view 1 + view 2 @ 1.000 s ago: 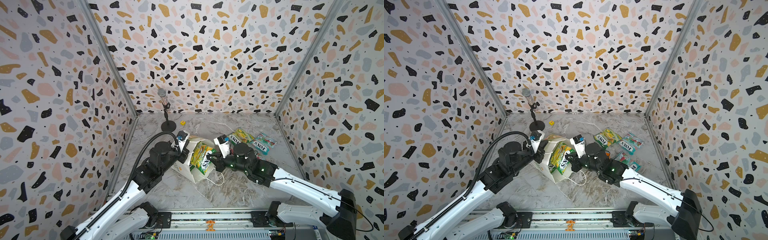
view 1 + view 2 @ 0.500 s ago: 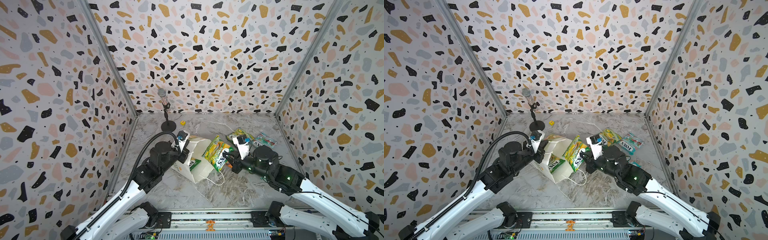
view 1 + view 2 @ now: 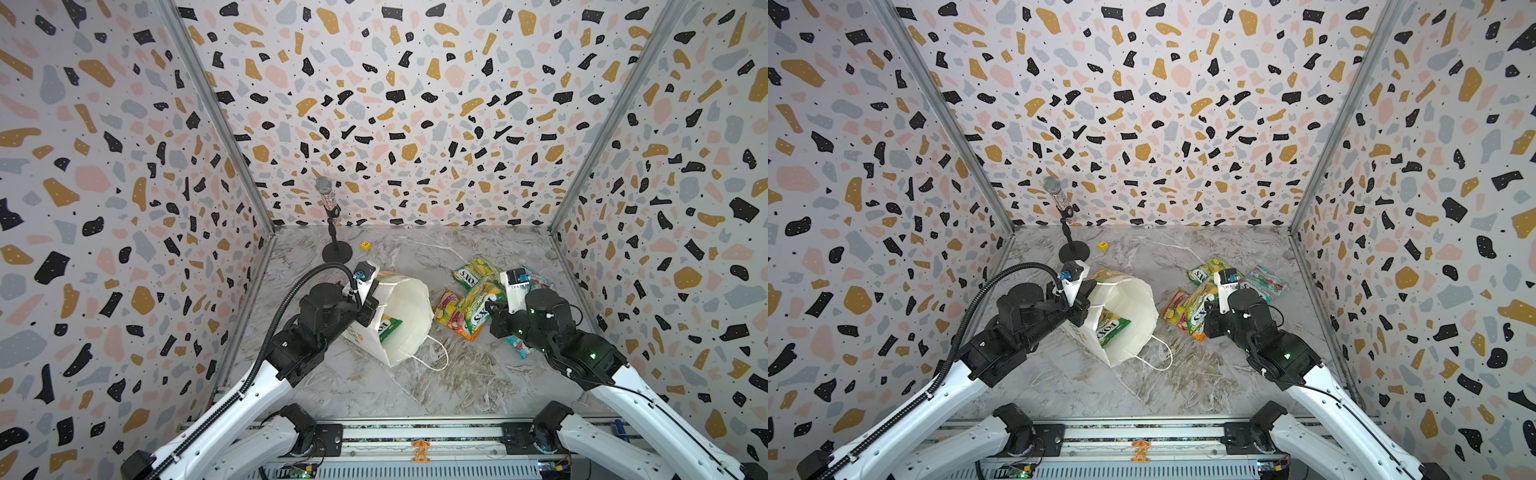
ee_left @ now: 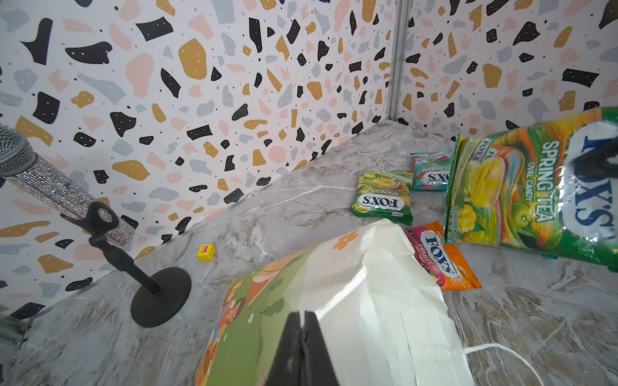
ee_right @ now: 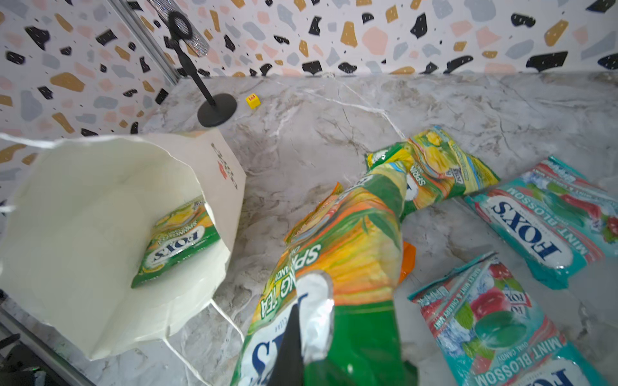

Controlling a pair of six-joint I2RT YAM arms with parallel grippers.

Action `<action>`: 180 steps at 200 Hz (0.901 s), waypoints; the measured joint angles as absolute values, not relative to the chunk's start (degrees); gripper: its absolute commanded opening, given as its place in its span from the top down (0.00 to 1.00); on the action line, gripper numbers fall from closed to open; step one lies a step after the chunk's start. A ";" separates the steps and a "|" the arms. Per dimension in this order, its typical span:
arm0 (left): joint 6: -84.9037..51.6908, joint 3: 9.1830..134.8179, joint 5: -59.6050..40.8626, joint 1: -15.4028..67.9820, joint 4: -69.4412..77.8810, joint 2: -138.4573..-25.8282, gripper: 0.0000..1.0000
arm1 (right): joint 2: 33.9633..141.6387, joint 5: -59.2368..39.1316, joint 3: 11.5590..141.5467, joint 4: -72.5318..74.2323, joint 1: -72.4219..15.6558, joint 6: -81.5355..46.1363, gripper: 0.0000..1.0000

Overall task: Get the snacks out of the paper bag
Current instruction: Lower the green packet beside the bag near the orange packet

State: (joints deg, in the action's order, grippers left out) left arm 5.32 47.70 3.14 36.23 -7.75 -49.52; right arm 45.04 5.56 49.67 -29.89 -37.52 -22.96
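Observation:
My right gripper draws back and down next and releases the green-yellow pouch on the bare marble by the cord handle, which lies below and back from the gripper.
The white paper bag [image 3: 409, 320] lies on its side with its mouth open toward the right. My left gripper [image 3: 371, 309] is shut on the bag's back edge; the wrist view shows the fingers [image 4: 294, 334] pinching the paper [image 4: 368, 300]. One green snack pouch [image 3: 388, 328] [image 5: 177, 240] rests inside the bag. My right gripper [image 3: 492, 309] is shut on a green-yellow pouch [image 3: 478, 305] [image 5: 344, 240], held above an orange-pink pouch [image 3: 446, 307]. On the table to the right lie a green pouch [image 3: 476, 270] and two teal pouches [image 5: 541, 220] [image 5: 491, 320].
A glittery microphone on a black stand [image 3: 336, 251] stands at the back left, with a small yellow cube [image 3: 365, 245] beside it. The bag's cord handle [image 3: 436, 361] trails on the marble toward the front. Patterned walls close in three sides.
My right gripper has drawn the green-yellow pouch out of the bag's mouth and carried it right, over the pouches lying there. The left gripper has kept its hold on the bag.

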 measured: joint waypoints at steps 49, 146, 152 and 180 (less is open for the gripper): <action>5.30 47.70 3.31 36.23 -7.75 -49.52 1.00 | 47.88 0.80 45.67 -31.81 -37.45 -22.37 1.00; 5.30 47.70 3.60 36.23 -7.75 -49.50 1.00 | 54.68 -16.03 39.22 -24.43 -37.45 -20.95 1.00; 5.30 47.70 3.60 36.23 -7.75 -49.47 1.00 | 54.96 -17.08 38.48 -23.31 -37.45 -21.08 1.00; 5.30 47.70 3.64 36.23 -7.75 -49.45 1.00 | 56.23 -21.58 35.14 -17.89 -37.45 -22.09 1.00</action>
State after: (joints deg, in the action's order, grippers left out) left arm 5.30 47.70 3.64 36.23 -7.75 -49.45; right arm 56.23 -21.58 35.14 -17.89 -37.45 -22.09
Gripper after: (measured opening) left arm 0.047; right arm 0.054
